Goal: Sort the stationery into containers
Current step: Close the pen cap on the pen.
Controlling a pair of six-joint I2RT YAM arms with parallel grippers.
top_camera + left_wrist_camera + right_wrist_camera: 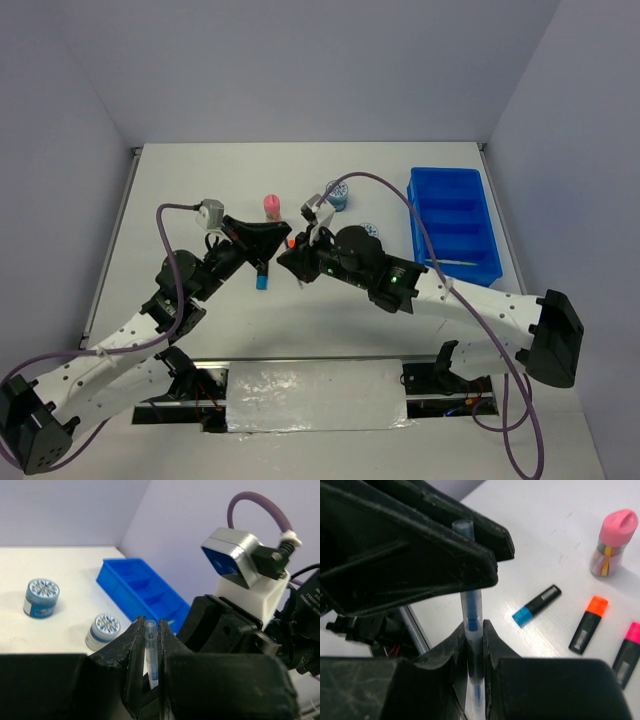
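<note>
I should swing my right gripper away from my left gripper next, turning to point outward over the blue tray's nearest section (457,264), where a pale pen already lies.
A thin pale pen (472,610) with a blue core stands between both grippers above the table's middle. My right gripper (475,627) is shut on its lower part. My left gripper (149,627) is shut on its other end (151,650), and the two grippers meet tip to tip (275,250). On the table lie a blue-capped highlighter (536,605), an orange-capped one (589,625) and a pink-capped one (628,652). A pink-topped tube (271,205) stands behind them. Two blue-white tubs (41,597) (102,631) sit left of the blue tray (445,174).
The tray stands at the table's right side, with a pale pen (465,263) lying in its nearest compartment. The right arm's wrist camera (240,560) and purple cable hang close in front of the left wrist. Grey walls enclose the table.
</note>
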